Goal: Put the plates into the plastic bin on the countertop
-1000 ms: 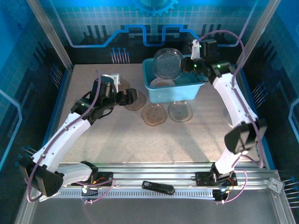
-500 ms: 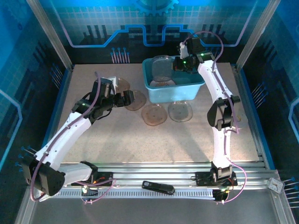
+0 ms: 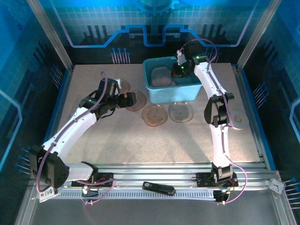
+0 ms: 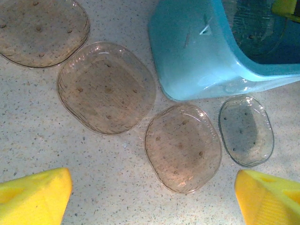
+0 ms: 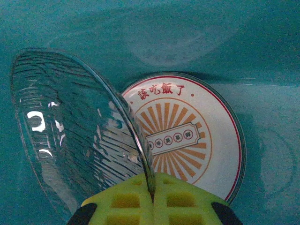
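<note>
The translucent plate hangs on edge in my right gripper, so I should lower it onto the red-rimmed plate next, then release its rim.
The teal plastic bin stands at the back of the beige countertop. My right gripper reaches down inside the bin, shut on the rim of a translucent plate held on edge. Beside it a round white plate with a red rim lies on the bin floor. My left gripper hovers open over several smoky-brown plates on the countertop: the nearest sits just ahead of the yellow fingers, another to its left. From above, the left gripper is left of the bin.
Two more translucent plates lie in the left wrist view, one at the top left and a smaller one under the bin's corner. A pale round plate rests at the right of the countertop. A black remote lies on the front rail.
The right arm has stretched forward and lowered the translucent plate from above the bin down into it. The left gripper has barely moved, still open.
</note>
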